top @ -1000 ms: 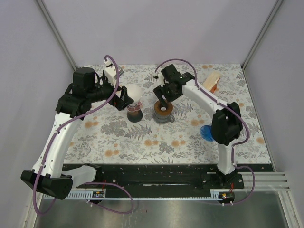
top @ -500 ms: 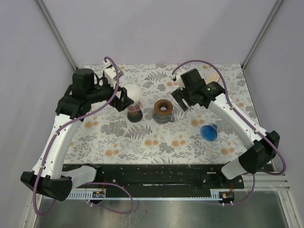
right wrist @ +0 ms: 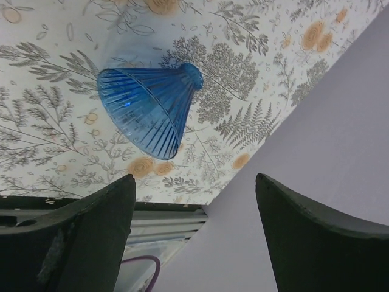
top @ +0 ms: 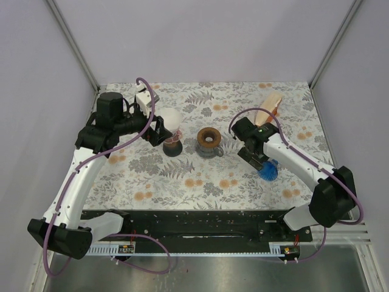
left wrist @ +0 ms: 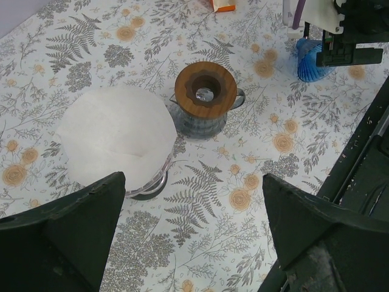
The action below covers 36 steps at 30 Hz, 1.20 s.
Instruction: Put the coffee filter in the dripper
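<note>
The blue dripper is lying on its side with its thin side exposed, so my right gripper needs to come down next onto the near edge of the blue dripper's wide rim (top: 273, 177) (right wrist: 172, 149).
A white paper coffee filter (top: 172, 121) sits in a clear dripper on a dark base (top: 173, 146); it also shows in the left wrist view (left wrist: 115, 137). A glass jug with a brown wooden collar (top: 208, 140) stands to its right, empty (left wrist: 205, 96). A blue ribbed dripper (top: 267, 170) lies on its side (right wrist: 146, 109). My left gripper (top: 159, 131) is open and empty beside the filter (left wrist: 194, 243). My right gripper (top: 258, 159) is open and empty just above the blue dripper (right wrist: 194, 237).
An orange and tan packet (top: 270, 104) lies at the back right of the flowered mat (top: 182, 176). The black rail (top: 200, 225) runs along the near edge. Purple walls close in the sides.
My right arm swung from over the brown-collared jug to the right and nearer, ending above the blue dripper. My left arm has hardly moved.
</note>
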Motion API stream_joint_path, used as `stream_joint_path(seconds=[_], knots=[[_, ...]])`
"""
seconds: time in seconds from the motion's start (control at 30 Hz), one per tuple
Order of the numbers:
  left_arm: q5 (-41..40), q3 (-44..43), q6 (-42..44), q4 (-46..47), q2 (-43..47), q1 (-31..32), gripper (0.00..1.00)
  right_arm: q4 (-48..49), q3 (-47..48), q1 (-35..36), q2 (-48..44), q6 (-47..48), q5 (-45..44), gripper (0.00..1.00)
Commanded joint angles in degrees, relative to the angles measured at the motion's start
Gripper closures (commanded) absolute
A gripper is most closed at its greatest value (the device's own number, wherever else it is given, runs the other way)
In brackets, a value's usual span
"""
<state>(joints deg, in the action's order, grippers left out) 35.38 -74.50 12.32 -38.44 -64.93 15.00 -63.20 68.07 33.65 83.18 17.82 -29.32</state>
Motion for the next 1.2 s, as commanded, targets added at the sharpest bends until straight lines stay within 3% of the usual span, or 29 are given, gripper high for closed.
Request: stream_joint_path(seconds=[0.0,0.13,0.4,0.7,0.83,0.9,0.97,1.17], knots=[[1.8,0.0,1.3,3.1,1.6,-0.3,0.02,-0.6,-2.5,0.2,2.3,1.3,-5.7,0.14],[2.2,0.0,1.4,2.8,1.6,-0.3,0.02,2.5,-4.1,0.2,5.4,2.2,-7.9,0.16],[2.4,-0.1,1.4,2.5,1.3,-0.3,0.02,5.6,-3.9,0.2,14.4,1.5,-11.5,0.47],[2.9,0.0,1.8,2.1,1.2,-0.4,0.02,10.1,-7.3,-0.1,17.3,3.4,-12.8,0.54],[3.5,0.1,2.1,1.8,1.0,-0.4,0.02,10.3,-6.3,-0.1,19.0,2.7,-12.1,0.78],[3.6,0.0,2.1,1.8,0.9,-0.4,0.02,10.2,-6.2,-0.1,19.8,2.3,-11.0,0.83],[3.6,0.1,2.0,1.8,0.9,-0.4,0.02,9.9,-5.6,-0.2,20.4,1.6,-9.6,0.99],[3.5,0.2,1.8,1.8,1.1,-1.3,0.02,3.4,3.1,-0.2,17.4,-3.4,-3.9,1.0]])
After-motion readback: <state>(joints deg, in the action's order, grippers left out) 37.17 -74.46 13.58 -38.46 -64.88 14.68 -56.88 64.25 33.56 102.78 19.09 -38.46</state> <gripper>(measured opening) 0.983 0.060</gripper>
